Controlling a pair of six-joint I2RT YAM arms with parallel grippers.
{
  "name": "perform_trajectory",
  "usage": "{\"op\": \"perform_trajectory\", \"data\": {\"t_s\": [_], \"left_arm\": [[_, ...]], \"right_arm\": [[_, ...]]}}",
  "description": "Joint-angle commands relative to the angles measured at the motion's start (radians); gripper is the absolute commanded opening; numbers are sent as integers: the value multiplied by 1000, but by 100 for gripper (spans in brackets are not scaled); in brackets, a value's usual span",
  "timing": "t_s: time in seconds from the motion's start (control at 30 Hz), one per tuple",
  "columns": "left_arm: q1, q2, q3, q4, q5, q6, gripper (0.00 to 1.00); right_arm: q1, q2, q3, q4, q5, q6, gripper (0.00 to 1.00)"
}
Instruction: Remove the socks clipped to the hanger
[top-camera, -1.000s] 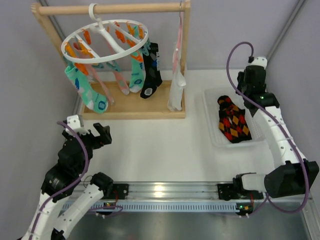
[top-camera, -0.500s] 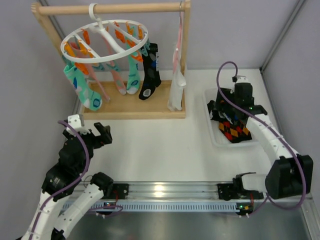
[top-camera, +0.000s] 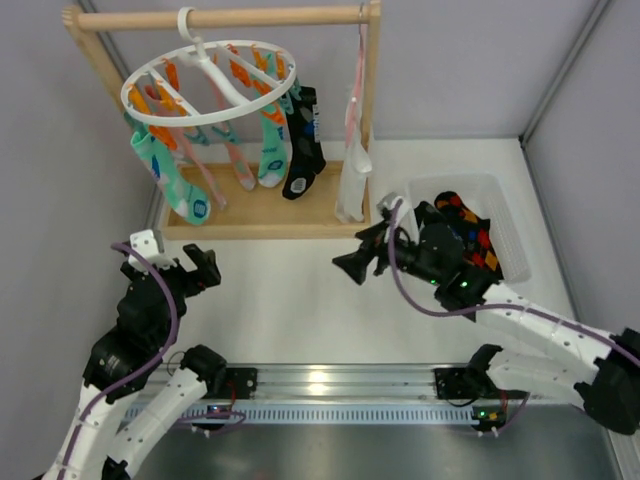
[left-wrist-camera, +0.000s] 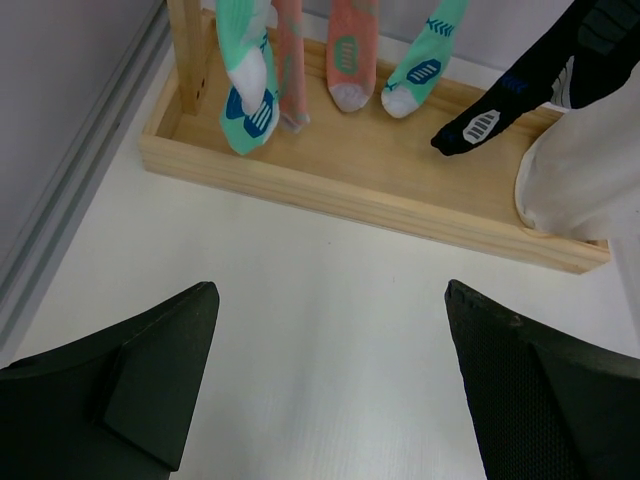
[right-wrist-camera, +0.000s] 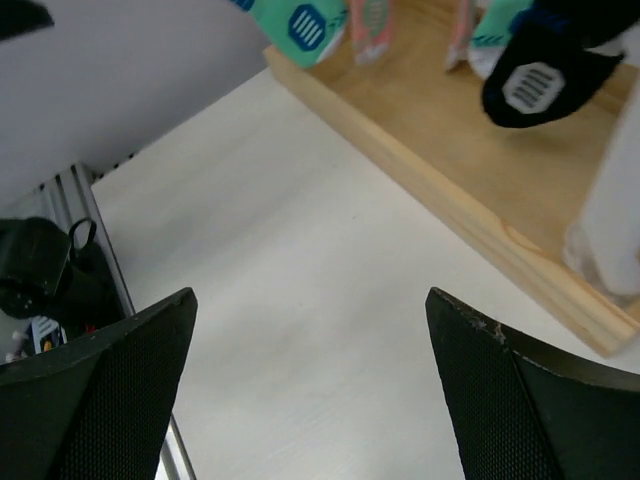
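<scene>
My right gripper needs to move outward and turn toward the rack, onto the black sock's lower part (top-camera: 304, 170) (right-wrist-camera: 546, 72), because that sock hangs closest.
The white oval hanger (top-camera: 210, 85) hangs by its hook from the wooden rail, its clips orange and teal. Several socks hang from it: a mint-green sock (top-camera: 180, 190), a pink sock (top-camera: 240, 165), another mint one (top-camera: 272, 150) and a black sock (top-camera: 303, 150). My right gripper (top-camera: 360, 250) is open and empty, low over the table in front of the rack's right end. The black sock's toe (right-wrist-camera: 540, 80) shows ahead of it. My left gripper (top-camera: 172, 258) is open and empty at the near left, facing the sock toes (left-wrist-camera: 245, 90).
The wooden rack base (left-wrist-camera: 330, 190) lies across the back. A long pale cloth (top-camera: 352, 170) hangs at the rack's right post. A clear tray (top-camera: 510, 240) at the right holds a red, yellow and black patterned sock (top-camera: 470, 225). The rail of the arm bases (top-camera: 330, 385) runs along the near edge.
My right arm swung from behind the tray, over it, and left to the front of the rack, and its jaws opened. The left arm stayed still.
</scene>
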Motion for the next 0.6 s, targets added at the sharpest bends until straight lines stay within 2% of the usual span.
{"op": "perform_trajectory", "data": {"t_s": [0.0,0.03,0.13,0.27,0.4,0.57], "left_arm": [[1,1,-8,52,-13,-7,98],[1,2,-8,50,-8,-5,98],[2,4,-9,52,-2,-4,98],[2,4,-9,52,1,-2,98],[2,4,-9,53,9,-1,98],[1,-7,-12,53,27,2,98]], "right_arm": [[158,160,107,178,151,-112,91],[190,196,165,182,251,-125,90],[195,329,239,300,404,-123,90],[192,535,403,345,609,-166,89],[166,754,582,359,719,-185,89],[104,864,662,398,805,-194,90]]}}
